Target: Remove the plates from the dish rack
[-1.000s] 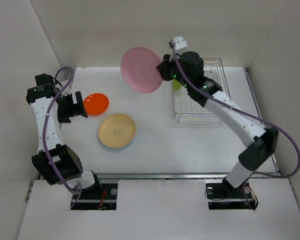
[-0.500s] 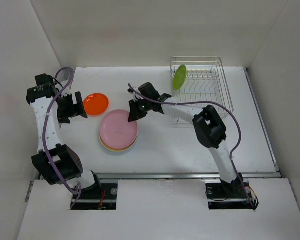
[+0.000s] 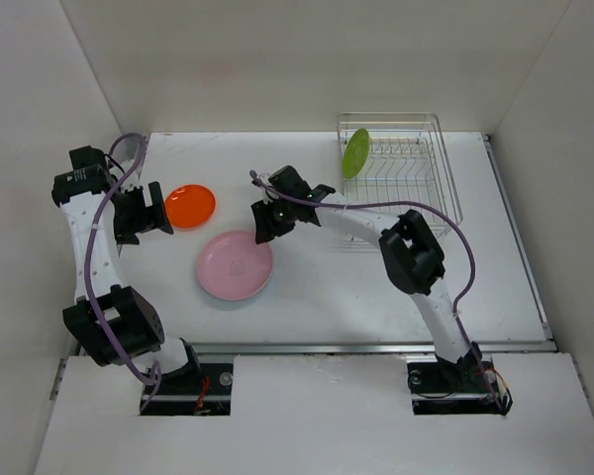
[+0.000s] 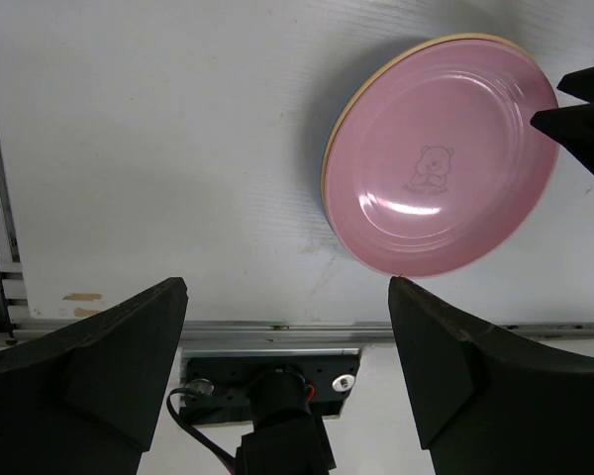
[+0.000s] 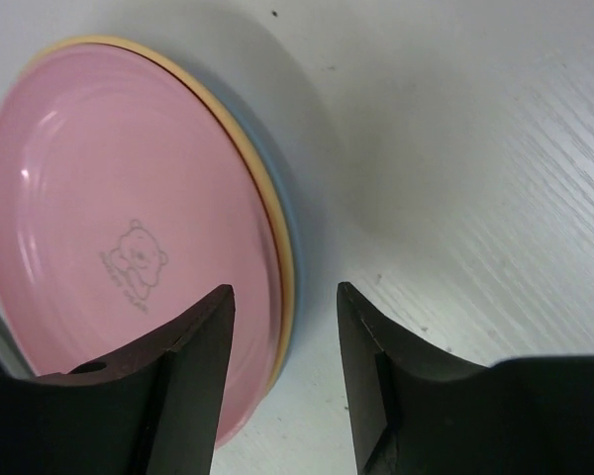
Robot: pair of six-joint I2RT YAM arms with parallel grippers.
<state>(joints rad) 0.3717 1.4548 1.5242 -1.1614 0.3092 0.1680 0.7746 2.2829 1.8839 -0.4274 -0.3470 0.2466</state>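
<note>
Next, my right gripper rises off the stack, then goes outward and down onto the plate's rim (image 3: 357,153) to get the lime green plate in the dish rack.
The pink plate (image 3: 236,265) lies face up on the table, stacked on the tan-yellow plate (image 5: 269,213), with a blue rim (image 5: 297,233) under that. My right gripper (image 3: 267,220) is open and empty just above the stack's right edge, and the rim lies between its fingers (image 5: 193,381). The orange-red plate (image 3: 190,205) lies flat to the upper left. The lime green plate (image 3: 355,152) stands on edge in the dish rack (image 3: 416,178). My left gripper (image 3: 144,213) is open and empty, left of the orange-red plate. The left wrist view shows the pink plate (image 4: 441,168).
White walls enclose the table on three sides. A metal rail (image 4: 277,332) runs along the near edge by the arm bases. The right arm stretches across the middle from the rack side to the stack.
My right gripper carried the pink plate from high near the rack down onto the tan-yellow plate, then opened and let it go. The left arm has not moved.
</note>
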